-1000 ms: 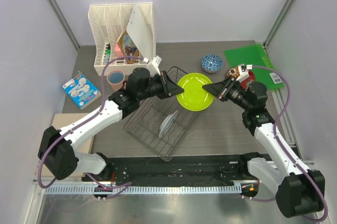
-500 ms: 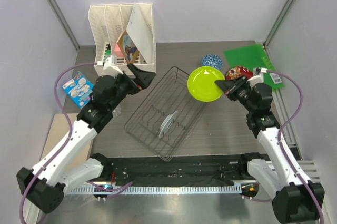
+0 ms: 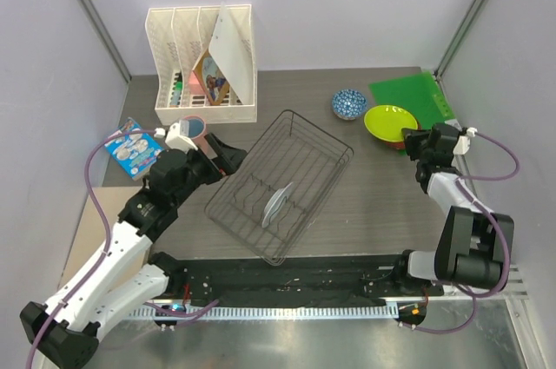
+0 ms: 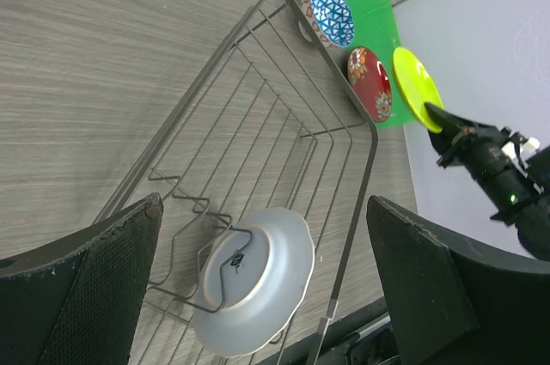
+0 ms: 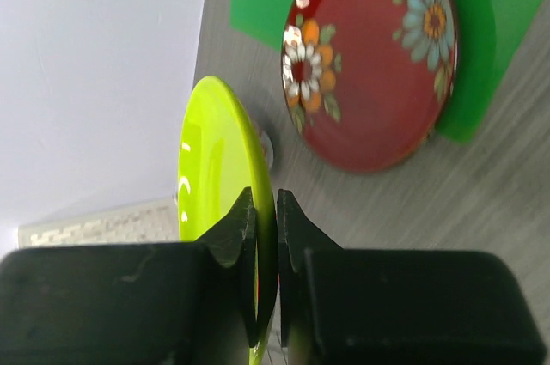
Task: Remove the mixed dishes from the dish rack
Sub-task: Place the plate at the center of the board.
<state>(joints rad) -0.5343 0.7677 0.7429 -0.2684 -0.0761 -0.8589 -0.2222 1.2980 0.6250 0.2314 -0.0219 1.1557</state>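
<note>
My right gripper brings the tilted lime-green plate flat down onto the red patterned plate (image 5: pixel 374 60) next and releases the lime-green plate's rim there, since the lower plate lies empty below it.
The black wire dish rack (image 3: pixel 287 180) lies in the middle of the table and holds one white plate (image 3: pixel 276 204) upright in its prongs. The plate also shows in the left wrist view (image 4: pixel 253 283). My left gripper (image 3: pixel 228 156) is open and empty at the rack's left side, beside the pink cup (image 3: pixel 192 128). My right gripper (image 3: pixel 417 139) is shut on the rim of a lime-green plate (image 3: pixel 390 121), tilted above the red patterned plate (image 5: pixel 374 60) on a green mat (image 3: pixel 410 93). The blue bowl (image 3: pixel 348 104) stands left of them. I see no glass tumbler.
A white slotted file organizer (image 3: pixel 204 61) with papers stands at the back left. A blue packet (image 3: pixel 130 148) lies at the left edge. A pale board (image 3: pixel 82 230) lies at the near left. The side walls stand close to the right arm.
My right arm has carried the green plate from the rack's far end rightward over the red plate. My left arm has pulled back from the rack toward the near left, gripper open.
</note>
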